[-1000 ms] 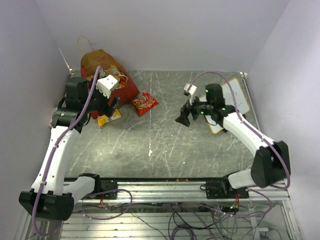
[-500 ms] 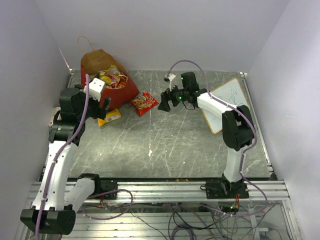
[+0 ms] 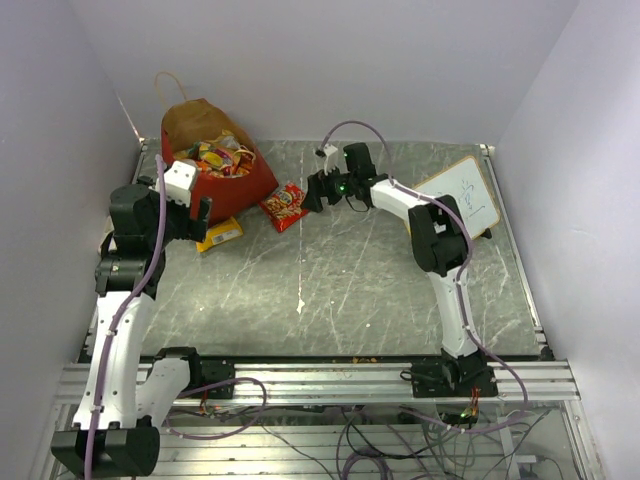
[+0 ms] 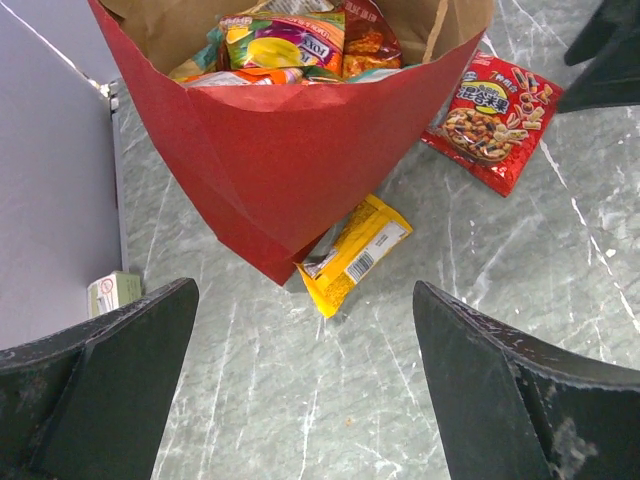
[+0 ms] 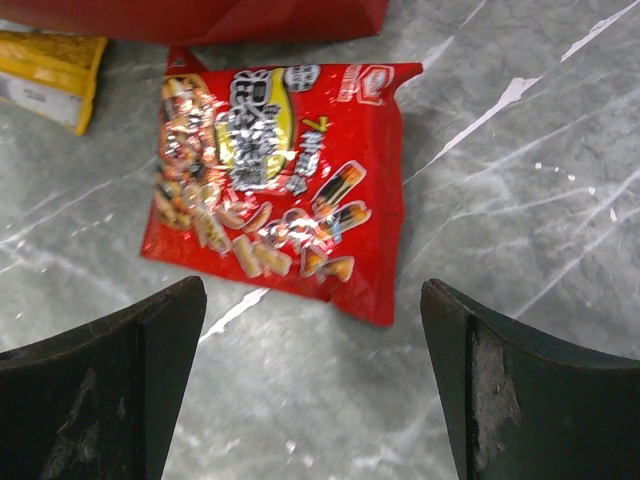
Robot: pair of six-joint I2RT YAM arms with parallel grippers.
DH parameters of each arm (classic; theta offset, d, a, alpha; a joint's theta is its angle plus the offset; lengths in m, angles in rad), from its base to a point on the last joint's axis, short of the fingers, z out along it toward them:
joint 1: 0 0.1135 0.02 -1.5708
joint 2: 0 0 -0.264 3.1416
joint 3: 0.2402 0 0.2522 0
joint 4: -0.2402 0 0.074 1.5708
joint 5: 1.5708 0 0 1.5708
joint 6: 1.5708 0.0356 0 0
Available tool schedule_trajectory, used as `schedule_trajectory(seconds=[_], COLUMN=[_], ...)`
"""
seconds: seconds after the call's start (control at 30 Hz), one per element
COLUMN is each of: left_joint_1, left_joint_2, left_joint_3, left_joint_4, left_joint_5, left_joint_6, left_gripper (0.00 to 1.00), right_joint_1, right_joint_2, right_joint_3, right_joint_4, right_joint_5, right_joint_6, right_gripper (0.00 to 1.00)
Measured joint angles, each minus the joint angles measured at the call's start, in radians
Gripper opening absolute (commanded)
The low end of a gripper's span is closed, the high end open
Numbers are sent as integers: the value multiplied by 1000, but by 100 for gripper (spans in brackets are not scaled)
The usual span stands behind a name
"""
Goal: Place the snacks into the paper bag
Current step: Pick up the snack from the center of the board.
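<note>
My left gripper swings to the right in the top view next, turning to close on the red packet point(image 3: 288, 205) point(image 4: 495, 120), because my right gripper stands at the packet's other side.
The red paper bag point(image 3: 228, 190) stands open at the back left, with several snacks point(image 3: 214, 158) inside it. In the left wrist view its red wall point(image 4: 290, 150) fills the top, with packets point(image 4: 285, 40) at its mouth. A yellow packet point(image 3: 220, 234) lies against the bag's foot, and a red packet point(image 3: 288, 205) lies flat to its right. My left gripper point(image 3: 203, 212) hangs open and empty just in front of the bag, above the yellow packet point(image 4: 355, 250). My right gripper point(image 3: 312, 190) is open and empty, just right of the red packet point(image 5: 280, 190).
A white board with an orange edge point(image 3: 462, 195) lies at the back right. A small white box point(image 4: 112, 292) sits by the left wall. The left wall stands close to the bag, and the right arm stretches across the back of the table.
My right arm has swung left from the white board to the red packet. My left gripper has drawn back from over the bag's mouth and opened a little wider.
</note>
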Motion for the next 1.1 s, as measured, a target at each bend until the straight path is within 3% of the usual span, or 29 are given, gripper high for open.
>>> schedule_trajectory(seconds=[0.27, 0.4, 0.8, 0.97, 1.1], left_joint_1=[13, 20, 28, 28, 28], left_joint_2=[-24, -21, -1, 23, 26], left_joint_3=[-24, -25, -26, -27, -34], left_joint_4=[12, 14, 15, 15, 15], left_joint_5=[66, 99, 146, 186, 216], left_joint_6=[0, 1, 16, 28, 40], left_gripper=[99, 100, 100, 100, 99], right_joint_1=[0, 0, -1, -9, -19], right_joint_2=[121, 160, 198, 181, 166], right_joint_3=[106, 153, 143, 85, 51], right_joint_4=[11, 20, 103, 151, 172], right_joint_5=[-9, -28, -135, -190, -227], right_joint_6=[1, 11, 102, 140, 190], right_gripper=[83, 75, 40, 1, 0])
